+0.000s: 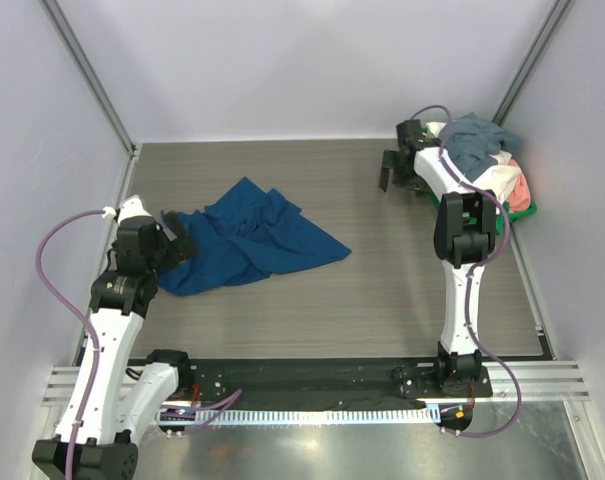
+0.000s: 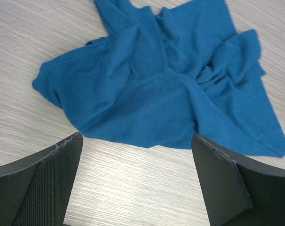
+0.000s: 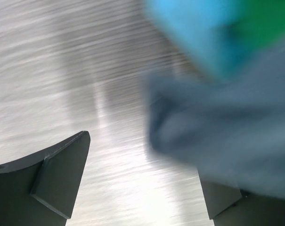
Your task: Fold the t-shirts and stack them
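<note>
The dark blue t-shirt's fold [image 2: 126, 37] lies below and outward of my left gripper, so my left gripper should move down and outward onto it, beside the t-shirt's narrow cloth piece.
A dark blue t-shirt [image 1: 252, 238] lies crumpled on the table left of centre; it also fills the top of the left wrist view [image 2: 170, 80]. My left gripper [image 1: 182, 236] is open and empty at the shirt's left edge, its fingers [image 2: 48, 183] over bare table just short of the cloth. A heap of t-shirts, grey-blue [image 1: 474, 140] on top with white and salmon-pink [image 1: 520, 190] below, sits at the far right. My right gripper [image 1: 394, 172] is open just left of that heap. A blurred grey-blue shirt [image 3: 227, 127] hangs over its right finger.
A green plastic basket [image 1: 502, 218] holds the heap of shirts at the far right corner; it shows as a green blur in the right wrist view [image 3: 260, 23]. Grey walls close in the table on three sides. A metal rail runs along the near edge.
</note>
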Controlling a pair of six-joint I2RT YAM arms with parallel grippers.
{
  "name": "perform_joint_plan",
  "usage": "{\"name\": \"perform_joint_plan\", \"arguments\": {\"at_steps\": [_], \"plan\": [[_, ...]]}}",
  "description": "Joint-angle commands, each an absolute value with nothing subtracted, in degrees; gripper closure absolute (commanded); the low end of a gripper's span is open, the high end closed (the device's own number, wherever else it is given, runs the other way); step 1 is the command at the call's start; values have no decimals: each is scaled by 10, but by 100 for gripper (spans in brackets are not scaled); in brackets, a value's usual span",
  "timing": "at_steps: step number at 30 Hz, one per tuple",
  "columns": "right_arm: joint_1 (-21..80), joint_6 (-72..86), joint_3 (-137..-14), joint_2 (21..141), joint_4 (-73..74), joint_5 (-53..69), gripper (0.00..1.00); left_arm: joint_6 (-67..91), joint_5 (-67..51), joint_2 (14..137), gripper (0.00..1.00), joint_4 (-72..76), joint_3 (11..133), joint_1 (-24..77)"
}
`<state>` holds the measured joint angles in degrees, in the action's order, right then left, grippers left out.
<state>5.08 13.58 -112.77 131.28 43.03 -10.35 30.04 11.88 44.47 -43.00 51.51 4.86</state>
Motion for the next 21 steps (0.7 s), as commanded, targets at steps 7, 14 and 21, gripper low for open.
{"name": "perform_joint_plan", "arguments": {"at_steps": [7, 14, 21], "plan": [[223, 137, -1093, 1243, 439, -7, 4, 388, 251, 613, 12, -339, 539, 50], [278, 163, -975, 1200, 374, 76, 5, 384, 300, 790, 14, -208, 556, 47], [278, 165, -889, 1169, 362, 53, 7, 379, 293, 926, 16, -154, 606, 30]]}}
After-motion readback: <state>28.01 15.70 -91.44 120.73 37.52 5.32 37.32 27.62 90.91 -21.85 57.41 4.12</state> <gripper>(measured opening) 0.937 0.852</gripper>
